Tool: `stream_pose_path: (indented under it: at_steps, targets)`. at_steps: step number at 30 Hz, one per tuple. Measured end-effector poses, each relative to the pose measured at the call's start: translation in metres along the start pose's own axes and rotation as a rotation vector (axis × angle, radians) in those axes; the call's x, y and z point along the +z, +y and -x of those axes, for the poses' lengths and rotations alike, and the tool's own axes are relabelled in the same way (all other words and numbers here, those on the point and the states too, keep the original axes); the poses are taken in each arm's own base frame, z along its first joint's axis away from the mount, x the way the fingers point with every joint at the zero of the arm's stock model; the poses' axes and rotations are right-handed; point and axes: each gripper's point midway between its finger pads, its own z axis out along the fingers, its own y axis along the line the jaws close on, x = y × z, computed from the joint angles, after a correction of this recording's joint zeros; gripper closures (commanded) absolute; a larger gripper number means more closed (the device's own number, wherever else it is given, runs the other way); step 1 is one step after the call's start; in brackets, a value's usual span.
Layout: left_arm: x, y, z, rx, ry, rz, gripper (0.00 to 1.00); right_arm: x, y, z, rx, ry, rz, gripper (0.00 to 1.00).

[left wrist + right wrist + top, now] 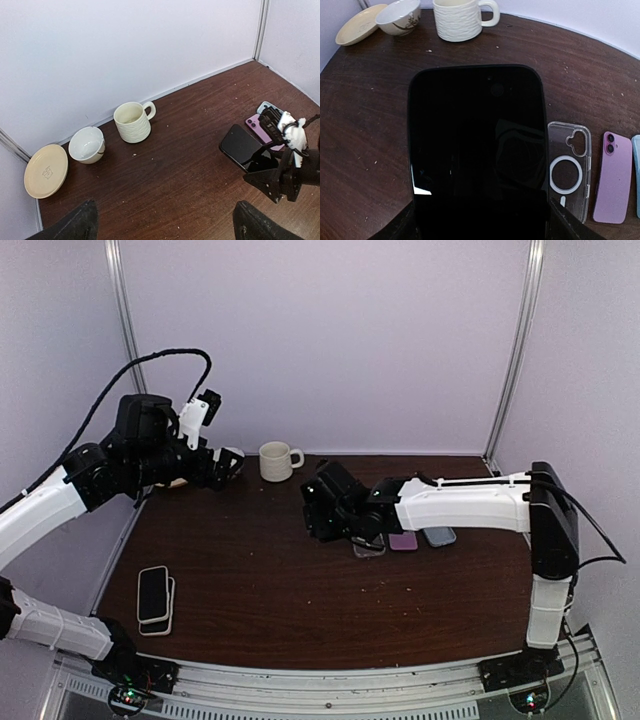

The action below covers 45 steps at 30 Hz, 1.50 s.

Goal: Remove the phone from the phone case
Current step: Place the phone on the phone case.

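Observation:
The clear phone case (568, 167) lies on the tabletop below my right gripper, just to the right of the black phone it holds, so my right gripper should lower the black phone partly onto the case next and let it go.
My right gripper (322, 502) is shut on a black phone (477, 150), held screen up above the table; it also shows in the left wrist view (245, 147). An empty clear phone case (568, 167) with a white ring lies flat on the table just right of the phone, and shows below the gripper in the top view (368, 548). My left gripper (228, 462) is open and empty, raised at the back left, its fingertips (82, 225) wide apart.
A purple phone (612, 177) and a blue one (439, 535) lie right of the clear case. A cream mug (277, 461), white bowl (87, 144) and cream saucer (46, 170) stand at the back. Stacked phones (154, 598) lie front left.

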Motion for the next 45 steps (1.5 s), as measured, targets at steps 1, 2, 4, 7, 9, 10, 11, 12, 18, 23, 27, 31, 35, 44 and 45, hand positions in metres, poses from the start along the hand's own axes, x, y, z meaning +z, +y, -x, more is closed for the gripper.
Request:
stream_pose_path:
  at_steps: [1, 2, 4, 7, 9, 10, 11, 12, 18, 23, 27, 31, 35, 44, 45]
  targets:
    - [0.0, 0.001, 0.0, 0.003, 0.0, 0.005, 0.02, 0.006, -0.001, -0.002, 0.016, 0.015, -0.018, 0.84]
    - [0.0, 0.001, 0.0, 0.004, 0.0, 0.008, 0.03, 0.012, -0.001, -0.003, 0.029, 0.029, -0.034, 0.83]
    - [0.0, 0.002, 0.0, 0.007, 0.0, 0.011, 0.02, 0.023, -0.003, -0.01, 0.052, 0.056, -0.073, 0.83]
    - [0.0, 0.003, 0.0, 0.008, 0.001, 0.015, 0.03, 0.036, -0.011, -0.023, 0.067, 0.097, -0.126, 0.83]
    - [0.0, 0.003, 0.0, 0.011, 0.001, 0.016, 0.02, 0.044, -0.014, -0.033, 0.067, 0.12, -0.153, 0.83]
    - [0.0, 0.003, 0.0, 0.011, 0.001, 0.016, 0.02, 0.049, -0.016, -0.037, 0.071, 0.13, -0.164, 0.83]
    - [0.0, 0.003, 0.0, 0.013, 0.001, 0.016, 0.02, 0.054, -0.018, -0.041, 0.072, 0.14, -0.176, 0.83]
    - [0.0, 0.003, 0.0, 0.014, 0.002, 0.016, 0.02, 0.057, -0.02, -0.045, 0.072, 0.149, -0.184, 0.82]
    - [0.0, 0.003, 0.0, 0.019, 0.002, 0.016, 0.03, 0.077, -0.031, -0.064, 0.084, 0.185, -0.227, 0.82]
    - [0.0, 0.003, -0.001, 0.025, 0.003, 0.016, 0.02, 0.088, -0.039, -0.066, 0.108, 0.186, -0.242, 0.8]
    - [0.001, 0.003, -0.001, 0.026, 0.005, 0.016, 0.03, 0.096, -0.04, -0.07, 0.123, 0.187, -0.237, 0.78]
    - [0.002, 0.002, -0.002, 0.027, 0.009, 0.016, 0.03, 0.1, -0.04, -0.071, 0.13, 0.176, -0.232, 0.72]
    - [0.005, 0.002, -0.004, 0.031, 0.016, 0.016, 0.03, 0.102, -0.041, -0.07, 0.135, 0.163, -0.232, 0.6]
    - [0.007, 0.001, -0.005, 0.035, 0.022, 0.016, 0.03, 0.105, -0.038, -0.072, 0.148, 0.156, -0.213, 0.49]
    - [0.007, 0.001, -0.006, 0.035, 0.023, 0.016, 0.03, 0.105, -0.038, -0.072, 0.148, 0.157, -0.213, 0.48]
